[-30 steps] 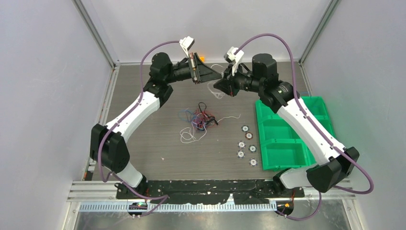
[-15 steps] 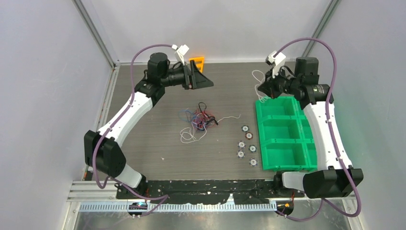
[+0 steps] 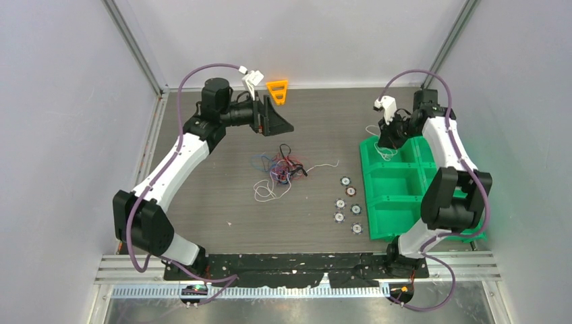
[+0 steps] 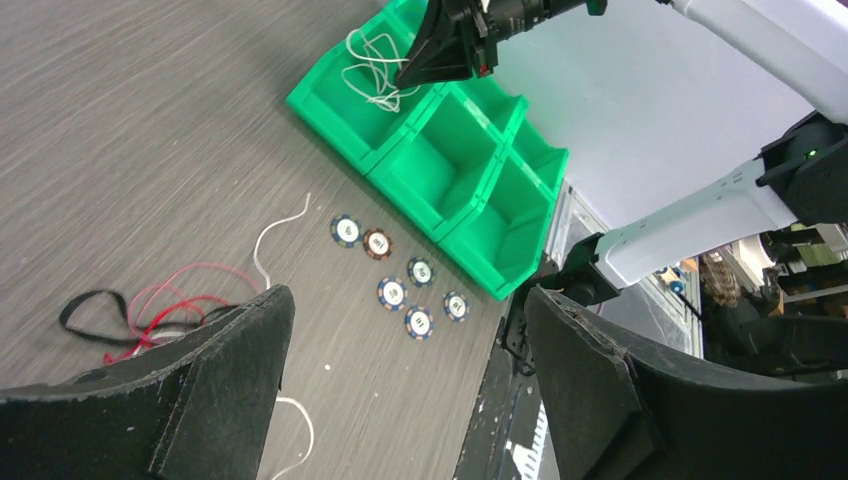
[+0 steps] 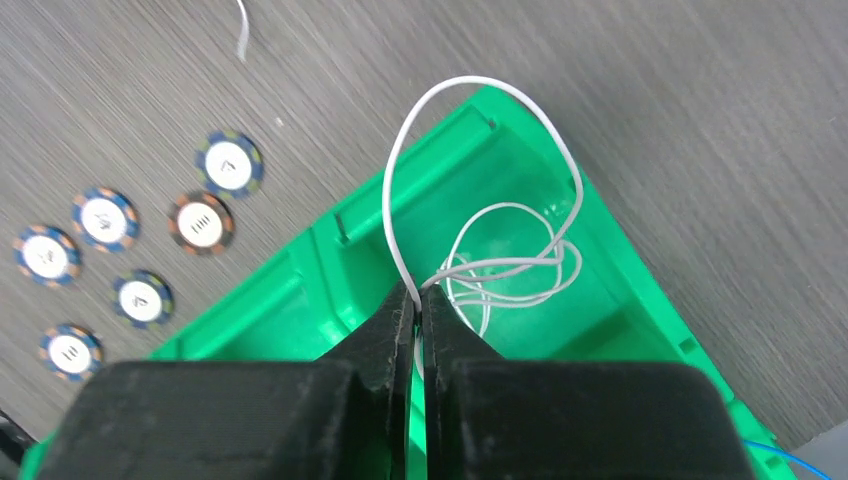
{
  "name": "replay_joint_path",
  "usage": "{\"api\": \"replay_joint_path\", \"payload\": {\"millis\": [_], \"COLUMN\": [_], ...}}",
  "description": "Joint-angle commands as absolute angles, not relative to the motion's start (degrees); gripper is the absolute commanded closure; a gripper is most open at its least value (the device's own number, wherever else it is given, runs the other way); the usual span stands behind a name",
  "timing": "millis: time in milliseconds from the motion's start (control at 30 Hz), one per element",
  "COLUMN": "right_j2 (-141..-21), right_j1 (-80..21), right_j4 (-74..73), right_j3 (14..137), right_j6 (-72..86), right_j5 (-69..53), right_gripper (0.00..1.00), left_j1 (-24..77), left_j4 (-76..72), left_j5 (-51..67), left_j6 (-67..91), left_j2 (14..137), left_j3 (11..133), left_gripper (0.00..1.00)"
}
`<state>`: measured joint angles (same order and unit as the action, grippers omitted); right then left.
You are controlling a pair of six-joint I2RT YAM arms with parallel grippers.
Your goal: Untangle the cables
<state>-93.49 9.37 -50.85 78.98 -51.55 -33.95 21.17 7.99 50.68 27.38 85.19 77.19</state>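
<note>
My left gripper is going to move down and back past the clump of cables next and close on the white cable's near loop, because that loop is clear of the tangled cable pieces.
A tangled clump of red, blue, black and white cables [image 3: 280, 169] lies mid-table; its red and black strands [image 4: 150, 305] show beside my left finger. My left gripper [image 3: 282, 121] hovers behind the clump, off the table, open with nothing between its fingers [image 4: 405, 295]. My right gripper [image 3: 386, 138] is shut on one white cable [image 5: 480, 78], pinched at the tips [image 5: 418, 290]. This white cable [image 3: 382, 154] hangs in loops into the far left compartment of the green bin [image 3: 398, 192]. In the left wrist view the right gripper [image 4: 407, 80] holds the white loops [image 4: 370, 70] over that compartment.
Several poker chips [image 3: 347, 202] lie between the clump and the bin, also seen as chips [image 4: 392, 293] and chips [image 5: 200, 222]. An orange triangular piece [image 3: 277, 90] sits at the back. The green bin [image 5: 615, 255] has several compartments along the right side.
My left gripper has opened and drawn back to the left. The right arm swung right, carrying the white cable from mid-table to over the bin's far compartment.
</note>
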Motion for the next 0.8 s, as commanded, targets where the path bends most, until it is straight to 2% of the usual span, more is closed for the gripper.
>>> {"api": "replay_joint_path", "payload": {"millis": [0, 67, 133, 200, 233, 267, 300, 367, 467, 567, 767], "right_j2": [-95.8, -97.3, -97.9, -97.9, -97.7, -97.6, -97.5, -96.9, -93.8, -90.3, -88.7], "right_j1": [10.6, 11.5, 12.3, 12.7, 12.7, 12.7, 12.7, 12.7, 11.1, 6.7, -10.8], "right_j4": [-52.8, -55.1, -57.2, -59.3, -61.9, -63.5, -66.5, -70.4, -72.5, -68.9, -56.7], "right_j3": [78.2, 78.0, 78.2, 79.6, 81.8, 84.7, 86.3, 91.0, 94.6, 93.3, 87.6], "right_j6": [-65.2, -67.1, -67.6, -66.6, -65.8, -65.1, -63.2, -59.7, -54.8, -46.8, -32.8], "right_j5": [-28.2, -26.7, -25.0, -23.7, -23.7, -24.7, -25.5, -28.6, -33.4, -35.7, -36.8], "right_gripper": [0.91, 0.90, 0.83, 0.68, 0.51, 0.44, 0.29, 0.16, 0.13, 0.13, 0.15], "left_j1": [18.5, 18.1, 18.2, 18.1, 18.0, 17.9, 17.3, 16.0, 13.8, 12.9, 12.5], "left_j4": [13.3, 20.2, 27.7, 33.2, 35.2, 36.8, 37.9, 37.8, 35.1, 32.2, 29.2], "left_j5": [53.3, 52.9, 51.1, 48.6, 47.3, 46.1, 45.4, 44.6, 43.5, 42.2, 43.4], "left_j6": [19.7, 13.0, 4.9, -0.4, -3.0, -4.4, -5.1, -4.4, 0.5, 4.7, 8.1], "left_j2": [82.4, 82.1, 81.8, 81.2, 80.8, 80.5, 80.2, 79.6, 78.8, 78.1, 80.0], "left_j3": [76.5, 77.8, 78.7, 77.7, 76.8, 75.5, 73.4, 69.8, 63.5, 56.7, 49.6], "left_gripper": [0.12, 0.12, 0.12, 0.11, 0.11, 0.11, 0.11, 0.13, 0.18, 0.27, 0.39]}}
